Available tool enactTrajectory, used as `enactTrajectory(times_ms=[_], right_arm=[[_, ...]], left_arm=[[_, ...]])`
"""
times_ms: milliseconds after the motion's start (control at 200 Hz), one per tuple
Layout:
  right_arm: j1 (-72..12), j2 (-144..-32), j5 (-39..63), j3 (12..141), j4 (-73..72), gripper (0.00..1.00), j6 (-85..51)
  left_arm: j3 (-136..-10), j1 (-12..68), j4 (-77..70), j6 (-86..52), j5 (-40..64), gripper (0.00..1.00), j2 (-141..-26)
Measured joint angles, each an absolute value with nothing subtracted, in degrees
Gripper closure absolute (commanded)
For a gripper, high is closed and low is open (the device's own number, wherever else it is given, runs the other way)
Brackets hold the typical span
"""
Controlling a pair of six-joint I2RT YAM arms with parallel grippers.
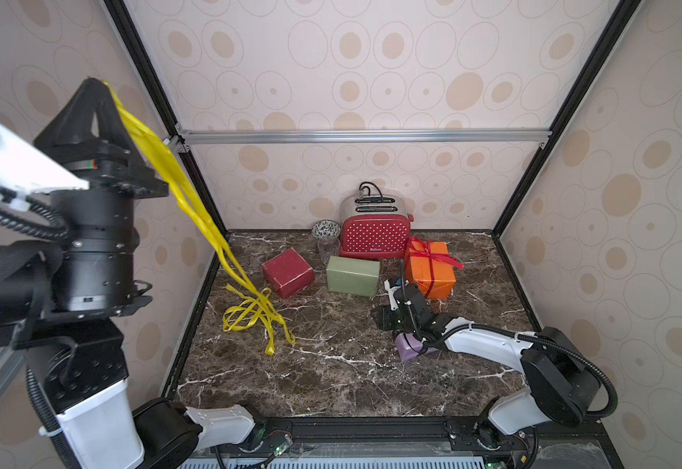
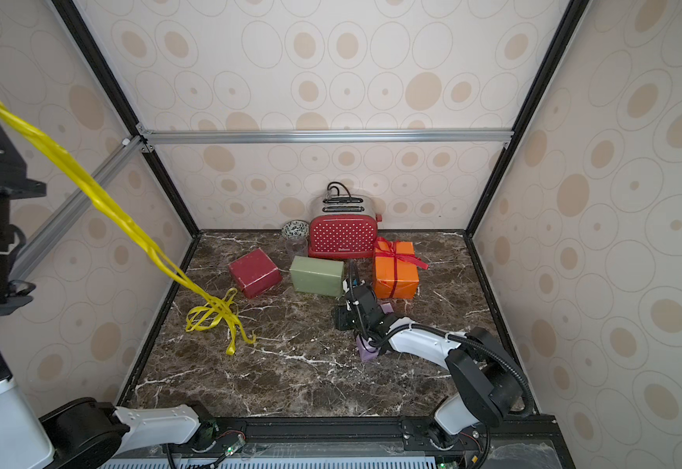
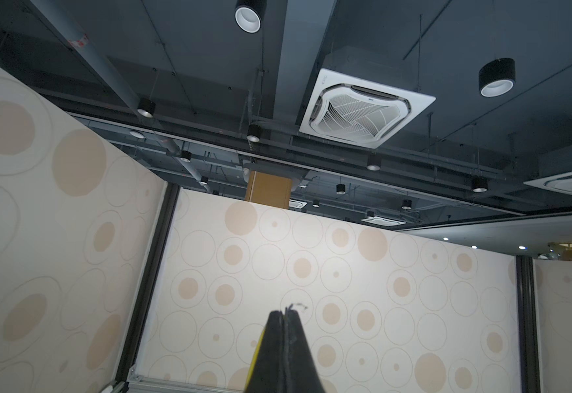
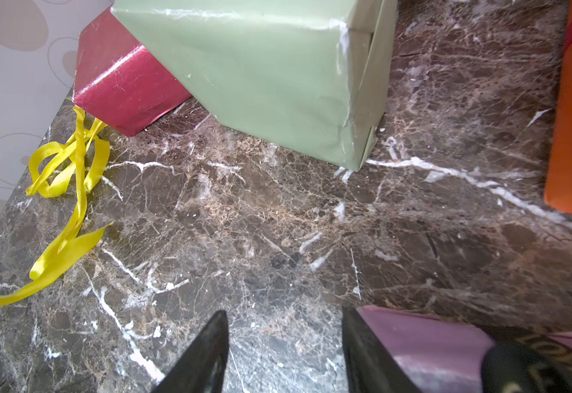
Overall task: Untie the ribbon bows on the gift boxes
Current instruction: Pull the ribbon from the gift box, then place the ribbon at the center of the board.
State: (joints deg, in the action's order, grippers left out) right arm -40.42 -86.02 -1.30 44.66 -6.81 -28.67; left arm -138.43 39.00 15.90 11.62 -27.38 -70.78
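My left gripper needs to tip down and outward next, over to the loose tangle (image 1: 252,314) by the dark red box. It will release the yellow ribbon there, where the rest of the ribbon lies.
My left gripper (image 1: 96,82) is raised high at the left, shut on a yellow ribbon (image 1: 177,186). The ribbon hangs slanting down to a loose yellow tangle (image 1: 252,314) on the marble. In the left wrist view the fingertips (image 3: 279,316) are pressed together with a yellow sliver (image 3: 259,343) beside them. The dark red box (image 1: 288,273) and olive green box (image 1: 352,276) are bare. The orange box (image 1: 430,272) keeps its red bow (image 1: 428,251). My right gripper (image 4: 284,314) is open over bare marble. The lilac box (image 4: 420,343), with its black lettered ribbon (image 4: 543,369), lies outside one finger.
A red dotted toaster (image 1: 374,237), a patterned bowl (image 1: 326,229) and a clear glass (image 1: 328,248) stand at the back wall. Papered walls close in three sides of the marble top (image 1: 331,377). The right arm (image 1: 489,343) lies across the lilac box (image 1: 408,352).
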Motion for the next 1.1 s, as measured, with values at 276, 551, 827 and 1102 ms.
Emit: enactTrajectory(times_ms=[276, 551, 827, 1102], right_arm=[[-40.42, -86.04, -1.06, 44.66, -6.81, 0.45, -28.67], [-40.42, -86.04, -0.32, 44.66, -6.79, 0.45, -28.67], [-40.42, -86.04, -0.01, 44.66, -6.46, 0.45, -28.67], [-40.42, -86.04, -0.01, 44.66, -5.98, 0.45, -28.67]], left_arm=[[-125.95, 39.00, 12.34, 18.31, -33.67, 1.00, -67.16], [-115.90, 33.19, 14.11, 20.53, -35.81, 1.00, -70.28], [-96.29, 23.07, 17.30, 10.98, -35.97, 1.00, -63.86], [-80.73, 11.38, 29.93, -10.61, -38.48, 1.00, -59.83]])
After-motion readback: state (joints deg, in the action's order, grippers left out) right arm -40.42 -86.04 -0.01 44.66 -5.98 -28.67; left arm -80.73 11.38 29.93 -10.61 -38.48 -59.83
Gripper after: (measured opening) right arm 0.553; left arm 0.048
